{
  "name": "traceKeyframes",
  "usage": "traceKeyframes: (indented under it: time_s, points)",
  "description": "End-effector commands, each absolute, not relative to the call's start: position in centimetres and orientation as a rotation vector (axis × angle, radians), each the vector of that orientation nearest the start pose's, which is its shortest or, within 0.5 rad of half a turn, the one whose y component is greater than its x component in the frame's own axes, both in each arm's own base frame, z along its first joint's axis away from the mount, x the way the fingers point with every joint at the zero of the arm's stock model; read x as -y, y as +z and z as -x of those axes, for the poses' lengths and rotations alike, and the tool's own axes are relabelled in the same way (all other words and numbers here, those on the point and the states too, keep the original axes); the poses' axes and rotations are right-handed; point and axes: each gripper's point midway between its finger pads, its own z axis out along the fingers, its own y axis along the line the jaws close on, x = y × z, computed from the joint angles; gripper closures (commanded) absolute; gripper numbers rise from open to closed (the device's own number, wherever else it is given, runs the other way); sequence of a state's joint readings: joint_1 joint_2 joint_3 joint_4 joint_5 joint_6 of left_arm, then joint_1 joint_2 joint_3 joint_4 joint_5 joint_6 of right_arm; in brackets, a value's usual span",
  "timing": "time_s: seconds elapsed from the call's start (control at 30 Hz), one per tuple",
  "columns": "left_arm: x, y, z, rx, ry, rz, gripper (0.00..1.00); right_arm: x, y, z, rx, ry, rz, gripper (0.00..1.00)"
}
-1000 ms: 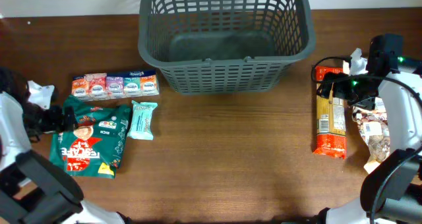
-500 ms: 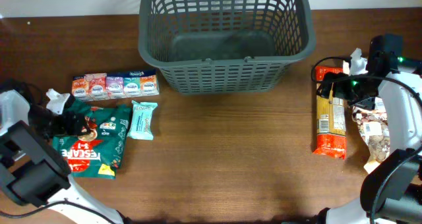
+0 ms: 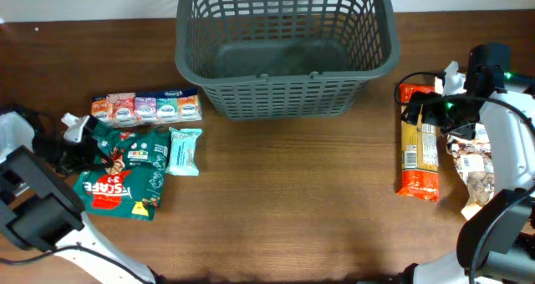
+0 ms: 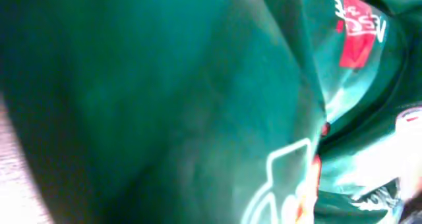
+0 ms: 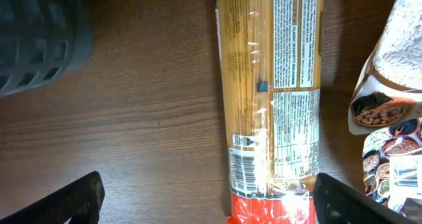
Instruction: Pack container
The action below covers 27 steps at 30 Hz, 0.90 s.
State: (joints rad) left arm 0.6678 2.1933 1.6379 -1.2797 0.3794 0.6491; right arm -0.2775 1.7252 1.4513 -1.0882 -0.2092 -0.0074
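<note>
Bare tabletop past the snack bar lies to my left gripper's right in the overhead view, and when I next lift the bag, it will slip out of my shut fingers and land over there.
The container [image 3: 284, 46], a dark grey slotted basket, stands empty at the back centre, and its corner [image 5: 33, 39] shows in the right wrist view. At the left, my left gripper [image 3: 90, 154] is shut on the crumpled top of a green coffee bag [image 3: 125, 180]. That green bag [image 4: 165, 105] fills the left wrist view and hides the fingers. At the right, my right gripper [image 3: 420, 110] hangs open over a long spaghetti pack [image 3: 418, 154]. The spaghetti pack [image 5: 273, 105] lies between the spread fingertips [image 5: 72, 197], nearer the right one and not touched.
A light blue snack bar [image 3: 185, 150] lies right beside the green bag. A row of small coloured packets [image 3: 146, 107] sits behind them. A patterned bag [image 3: 476, 171] lies at the right edge under the right arm. The table is brown wood [image 3: 292, 192].
My left gripper has closed on the green bag's top. The bag has crumpled and slid a little to the right, nudging the blue bar. The right arm has not moved.
</note>
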Motion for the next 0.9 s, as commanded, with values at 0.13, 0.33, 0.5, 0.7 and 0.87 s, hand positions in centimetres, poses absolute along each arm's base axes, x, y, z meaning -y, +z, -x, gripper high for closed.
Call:
traceKeyframes:
  time_s: [0.13,0.33,0.5,0.7,0.87]
  points:
    - [-19.5,5.9,-34.0,-3.099,-0.587,0.265,0.98,6.6,13.5,-36.4,-2.849,0.274,-0.358,0.01]
    - [-21.6,16.0,-36.8,-2.961,-0.399,0.284,0.98,6.6,13.5,-36.4,-2.849,0.274,-0.358,0.01]
    - [-21.0,26.9,-39.5,-2.63,-0.289,0.269,0.98,6.6,13.5,-36.4,-2.849,0.274,-0.358,0.01]
    - [-17.2,40.5,-39.1,-2.243,-0.162,0.06,0.98,6.6,13.5,-36.4,-2.849,0.274,-0.358,0.01]
    - [-10.8,51.0,-37.7,-1.918,-0.033,-0.206,0.98,6.6,13.5,-36.4,-2.849,0.274,-0.358,0.01]
